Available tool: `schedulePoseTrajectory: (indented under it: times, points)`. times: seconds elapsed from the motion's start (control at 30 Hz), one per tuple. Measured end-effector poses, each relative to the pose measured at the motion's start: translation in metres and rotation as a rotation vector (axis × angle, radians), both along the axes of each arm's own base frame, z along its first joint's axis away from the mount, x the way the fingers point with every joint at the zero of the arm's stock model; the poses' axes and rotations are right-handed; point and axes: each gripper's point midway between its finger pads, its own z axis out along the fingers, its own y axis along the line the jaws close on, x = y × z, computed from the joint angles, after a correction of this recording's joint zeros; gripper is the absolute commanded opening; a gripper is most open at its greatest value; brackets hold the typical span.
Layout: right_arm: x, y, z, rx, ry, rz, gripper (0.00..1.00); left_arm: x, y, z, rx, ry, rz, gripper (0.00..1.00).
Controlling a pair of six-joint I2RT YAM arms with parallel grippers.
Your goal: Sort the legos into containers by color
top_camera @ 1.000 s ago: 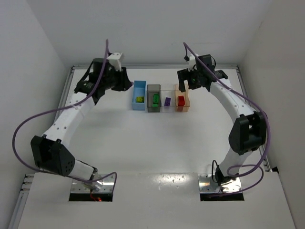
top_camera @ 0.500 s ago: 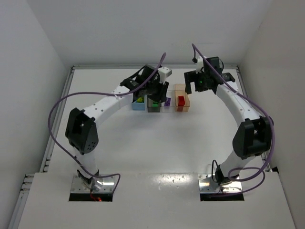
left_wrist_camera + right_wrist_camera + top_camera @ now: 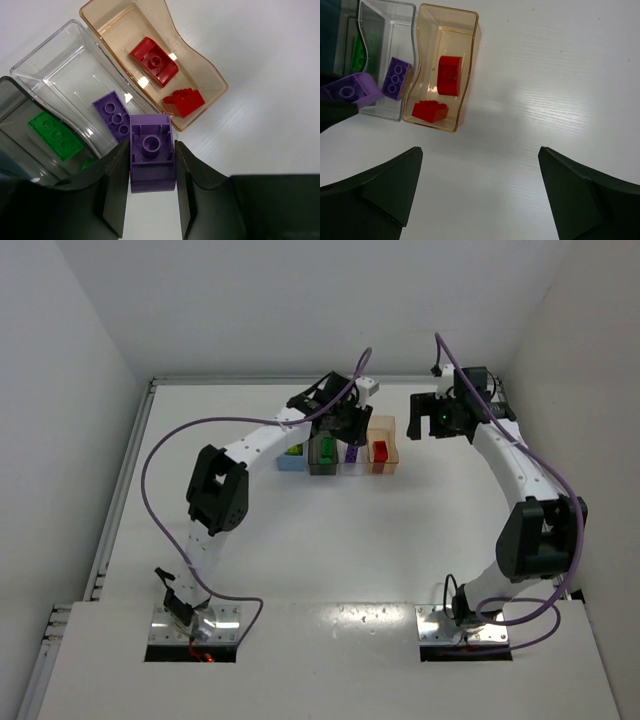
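My left gripper moves the purple brick from the clear bin's near end outward and slightly down over that bin's empty middle (image 3: pixel 85 80) next.
My left gripper (image 3: pixel 151 167) is shut on a purple brick (image 3: pixel 151 155), held underside up just at the near end of the clear bin (image 3: pixel 45 67). Another purple brick (image 3: pixel 115 117) lies in that bin. In the top view the left gripper (image 3: pixel 348 426) hangs over the row of bins. The pale orange bin (image 3: pixel 210 75) holds two red bricks (image 3: pixel 154 62). The dark grey bin (image 3: pixel 322 462) holds a green brick (image 3: pixel 55 136). The blue bin (image 3: pixel 284 461) holds a yellow-green brick (image 3: pixel 293 449). My right gripper (image 3: pixel 479 155) is open and empty, right of the orange bin (image 3: pixel 382 466).
The four bins stand side by side at the back middle of the white table (image 3: pixel 300 530). White walls close in the table at the back and both sides. The left arm's purple cable (image 3: pixel 180 435) loops over the left half.
My left arm has swung from the far left to over the bins, carrying the purple brick. My right gripper has drawn back to the right, away from the orange bin.
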Motion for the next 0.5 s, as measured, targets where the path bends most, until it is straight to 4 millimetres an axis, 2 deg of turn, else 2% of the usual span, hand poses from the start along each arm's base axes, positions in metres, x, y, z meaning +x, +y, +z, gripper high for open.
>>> schedulePoseTrajectory:
  times: [0.13, 0.23, 0.4, 0.43, 0.47, 0.5]
  points:
    - [-0.003, -0.003, -0.001, 0.017, 0.006, -0.003, 1.00, 0.015, -0.001, -0.017, 0.024, 0.005, 0.038, 0.18]
    - [-0.004, -0.005, -0.003, 0.026, 0.009, -0.009, 1.00, 0.025, 0.002, -0.027, 0.049, 0.002, 0.072, 0.13]
    - [-0.004, -0.007, -0.005, 0.038, 0.013, -0.012, 1.00, 0.042, 0.010, -0.028, 0.066, -0.021, 0.146, 0.11]
    - [-0.005, -0.006, -0.005, 0.039, 0.013, -0.011, 1.00, 0.046, 0.013, -0.028, 0.069, -0.028, 0.160, 0.17]
    - [-0.005, -0.006, -0.006, 0.040, 0.014, -0.009, 1.00, 0.048, 0.015, -0.029, 0.072, -0.032, 0.171, 0.41]
    - [-0.005, -0.006, -0.006, 0.041, 0.016, -0.009, 1.00, 0.051, 0.016, -0.029, 0.075, -0.036, 0.181, 0.51]
